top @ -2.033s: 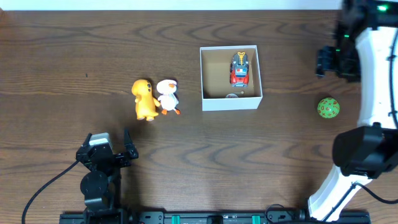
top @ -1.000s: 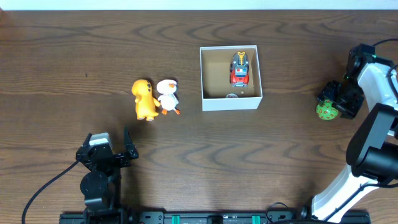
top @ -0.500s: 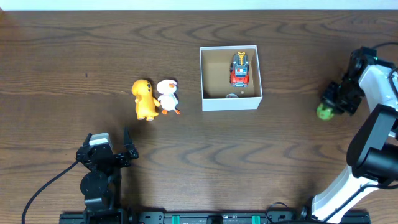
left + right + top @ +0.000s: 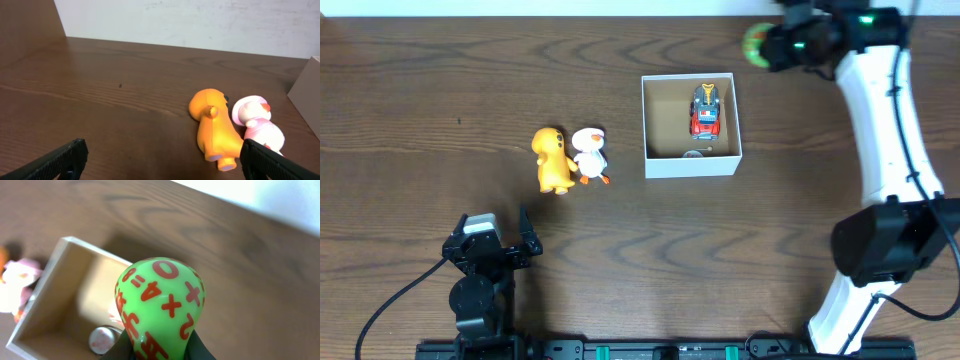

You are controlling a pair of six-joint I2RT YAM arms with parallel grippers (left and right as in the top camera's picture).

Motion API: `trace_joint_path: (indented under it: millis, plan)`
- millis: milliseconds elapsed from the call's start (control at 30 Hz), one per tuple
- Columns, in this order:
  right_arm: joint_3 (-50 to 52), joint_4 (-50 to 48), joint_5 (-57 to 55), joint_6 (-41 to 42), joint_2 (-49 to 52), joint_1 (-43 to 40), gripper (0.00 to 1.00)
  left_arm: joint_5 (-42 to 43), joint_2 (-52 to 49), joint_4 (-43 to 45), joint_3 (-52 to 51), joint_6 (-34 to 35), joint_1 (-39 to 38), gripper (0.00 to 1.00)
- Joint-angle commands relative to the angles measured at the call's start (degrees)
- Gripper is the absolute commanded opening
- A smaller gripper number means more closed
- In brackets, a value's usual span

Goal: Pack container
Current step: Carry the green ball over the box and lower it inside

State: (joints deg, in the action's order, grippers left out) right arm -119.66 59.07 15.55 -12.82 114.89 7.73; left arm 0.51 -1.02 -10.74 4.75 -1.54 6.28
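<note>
Next, my right gripper swings back over the container (image 4: 692, 165) and lowers the green ball. It releases it in the container's near corner beside the truck, where the container's bare bottom shows.
The container (image 4: 692, 165) is a small white box with a brown inside, and a red toy truck (image 4: 706, 110) lies in it. My right gripper (image 4: 770, 45) is shut on a green ball with red signs (image 4: 755, 44), raised beyond the box's far right corner. In the right wrist view the squeezed ball (image 4: 160, 305) fills the middle, with the container (image 4: 55, 300) below and to the left. An orange dinosaur (image 4: 552, 160) and a white duck (image 4: 589, 154) lie left of the box. My left gripper (image 4: 500, 243) rests open near the front edge; its fingertips (image 4: 62, 157) frame the orange dinosaur (image 4: 216, 130).
A small round silver piece (image 4: 694, 154) lies in the container's near side. The white duck (image 4: 257, 122) touches the orange dinosaur. The right arm (image 4: 885, 130) arches over the table's right side.
My right gripper closed on the green ball at the table's right, lifted it and swung it far back and left, to beside the container. The left arm stayed still.
</note>
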Motion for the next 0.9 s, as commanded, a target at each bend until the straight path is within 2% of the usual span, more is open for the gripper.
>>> trace_joint_path:
  millis: [0,267,633,867]
  plan:
    - [-1.20,0.59,1.38,-9.73,-0.35,3.10,0.07,0.39,0.02,-2.29,-0.79,-0.37,0.02,0.98]
    - [-0.44,7.78,0.98,-11.69,-0.33,7.98,0.08,0.39,0.02,-2.29,-0.79,-0.37,0.02,0.98]
    - [1.31,16.20,0.98,-10.34,-0.22,8.70,0.04,0.39,0.02,-2.29,-0.79,-0.37,0.02,0.98]
    - [10.32,11.82,0.96,-9.68,-0.20,8.72,0.03,0.39,0.02,-2.29,-0.79,-0.37,0.02,0.98]
